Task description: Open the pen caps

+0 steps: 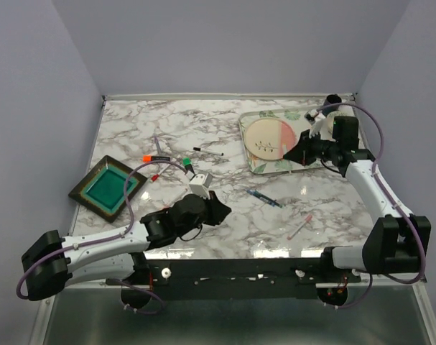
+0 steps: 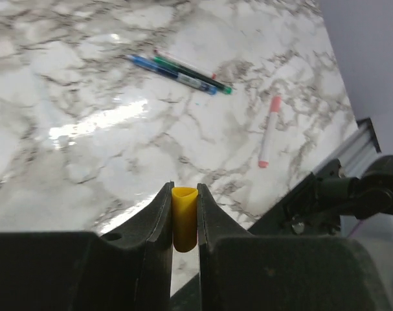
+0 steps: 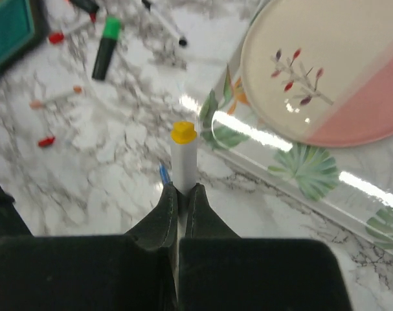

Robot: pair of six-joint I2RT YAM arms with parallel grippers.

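The yellow cap (image 2: 184,217) is already off, so my right gripper will move back and down and release the white pen on the marble beside the grouped pens.
A yellow pen cap (image 2: 184,217) stands pinched between the jaws of my left gripper (image 2: 184,189), its open end pointing away, above the marble near the table's front edge. In the top view the left gripper (image 1: 210,208) sits at centre front. My right gripper (image 3: 182,189) is shut on a white pen (image 3: 182,162) with a yellow end (image 3: 183,131), held over the table beside the tray; from above, the right gripper (image 1: 297,153) is at the tray's near right. A green-capped black highlighter (image 3: 105,48) and a small red cap (image 3: 46,140) lie on the table.
A leaf-patterned tray (image 1: 252,162) carries a cream and pink plate (image 1: 269,136). At the left stands a teal square dish (image 1: 108,187). A blue pen (image 1: 264,198), a pink pen (image 1: 300,226) and a thin black pen (image 1: 207,152) lie loose on the marble table (image 1: 332,201).
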